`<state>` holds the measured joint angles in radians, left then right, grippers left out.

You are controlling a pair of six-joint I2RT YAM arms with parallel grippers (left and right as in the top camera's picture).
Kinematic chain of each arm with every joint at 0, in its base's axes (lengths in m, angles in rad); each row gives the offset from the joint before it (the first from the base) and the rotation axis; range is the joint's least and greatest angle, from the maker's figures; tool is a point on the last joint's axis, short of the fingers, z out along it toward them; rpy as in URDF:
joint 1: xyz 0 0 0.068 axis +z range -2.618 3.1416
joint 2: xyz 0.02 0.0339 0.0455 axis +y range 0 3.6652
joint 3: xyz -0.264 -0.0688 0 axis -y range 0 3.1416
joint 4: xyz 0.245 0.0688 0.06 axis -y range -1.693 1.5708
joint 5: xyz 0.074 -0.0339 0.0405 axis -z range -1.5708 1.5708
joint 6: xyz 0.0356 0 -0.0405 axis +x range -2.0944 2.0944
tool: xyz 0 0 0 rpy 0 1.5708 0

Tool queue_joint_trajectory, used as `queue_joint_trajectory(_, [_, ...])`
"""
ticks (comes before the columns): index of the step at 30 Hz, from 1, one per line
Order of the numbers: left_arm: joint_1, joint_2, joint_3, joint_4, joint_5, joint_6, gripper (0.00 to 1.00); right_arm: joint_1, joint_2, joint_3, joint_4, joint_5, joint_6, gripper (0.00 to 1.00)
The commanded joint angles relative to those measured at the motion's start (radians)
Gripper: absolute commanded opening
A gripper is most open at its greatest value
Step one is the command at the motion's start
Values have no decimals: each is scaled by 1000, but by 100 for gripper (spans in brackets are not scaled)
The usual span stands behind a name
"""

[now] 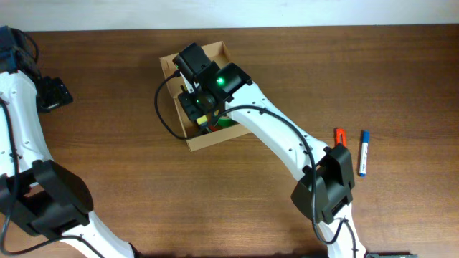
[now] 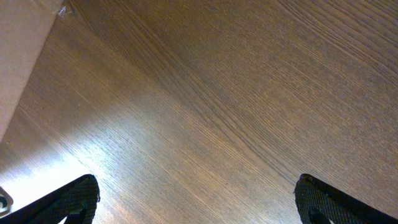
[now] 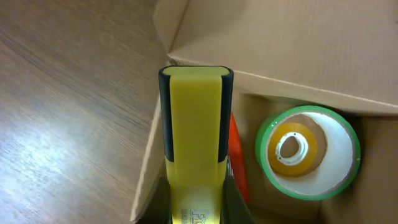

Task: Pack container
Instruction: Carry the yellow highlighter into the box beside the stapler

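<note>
The tape rolls fill one end of the container. My right gripper will go down into the other end of the container (image 1: 214,51) next, between the orange item and the container's side.
The container (image 1: 214,51), an open tan cardboard box, sits at the table's top middle. My right gripper (image 1: 200,107) hangs over it, shut on a yellow marker with black sides (image 3: 196,124). In the right wrist view the marker points down over the box's left wall (image 3: 148,155), with the gripper (image 3: 198,202) clamped on its sides. Inside the container (image 3: 298,37) lie a green tape roll (image 3: 339,155) with a smaller yellow roll (image 3: 309,144) nested in it, and an orange item (image 3: 236,155). My left gripper (image 1: 54,93) is open and empty over bare wood (image 2: 196,199) at the far left.
An orange-red utility knife (image 1: 340,135) and a blue and white marker (image 1: 363,152) lie on the table at the right, beside the right arm's elbow. A pale tan surface (image 2: 18,50) shows at the top left of the left wrist view.
</note>
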<state>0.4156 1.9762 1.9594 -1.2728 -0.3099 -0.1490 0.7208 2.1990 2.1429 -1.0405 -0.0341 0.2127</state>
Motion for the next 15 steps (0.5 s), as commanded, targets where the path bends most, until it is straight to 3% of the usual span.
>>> queue_joint_trajectory(1, [6, -7, -3, 2, 0, 16, 100, -1, 42, 10, -2, 24, 2, 4])
queue_joint_trajectory(15, [6, -7, -3, 2, 0, 16, 100, 12, 115, 10, 40, 1, 59, 4])
